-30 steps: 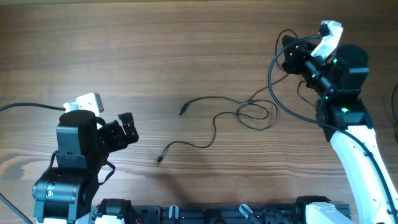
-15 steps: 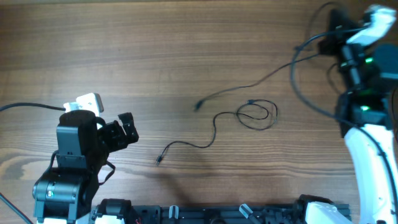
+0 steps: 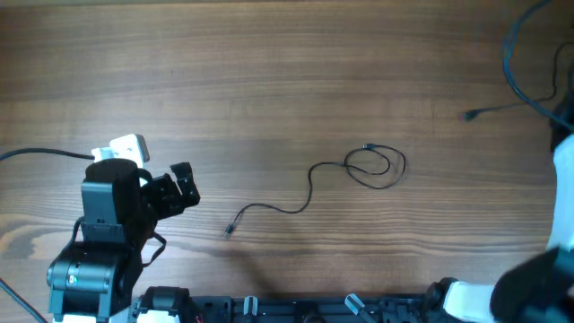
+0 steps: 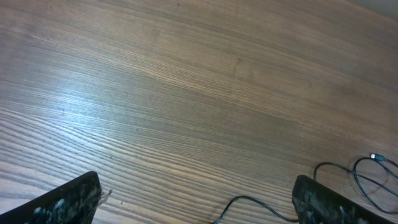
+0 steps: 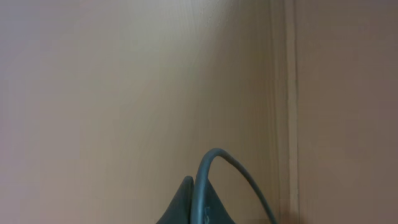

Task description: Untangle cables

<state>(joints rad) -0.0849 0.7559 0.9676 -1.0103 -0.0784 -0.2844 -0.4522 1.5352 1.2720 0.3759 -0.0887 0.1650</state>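
My right gripper tilts its fingers down next, lowers to the bare wood by the free plug (image 3: 512, 117) below it, clear of the lying cable, and releases the cable.
One thin black cable (image 3: 308, 187) lies mid-table, with a plug at its near-left end and a small loop (image 3: 377, 166) at its right end. A second cable (image 3: 489, 109) is stretched toward the right edge, its free plug resting on the wood. My right gripper (image 5: 198, 186) is shut on this cable (image 5: 214, 153), which arcs over the fingertips; in the overhead view the gripper is past the right edge. My left gripper (image 3: 184, 184) stands open at the left, apart from the cables. In its wrist view the left gripper (image 4: 193, 202) frames part of the lying cable (image 4: 249, 200).
The right arm's white link (image 3: 565, 179) runs along the right edge, with its thicker black wire (image 3: 511, 54) curling above. A black rail (image 3: 314, 309) lines the front edge. A grey lead (image 3: 40, 153) runs to the left arm.
The right arm swung right and out of the overhead view, drawing one cable out of the loop; its plug slid from mid-table to the right. The left arm stayed still.
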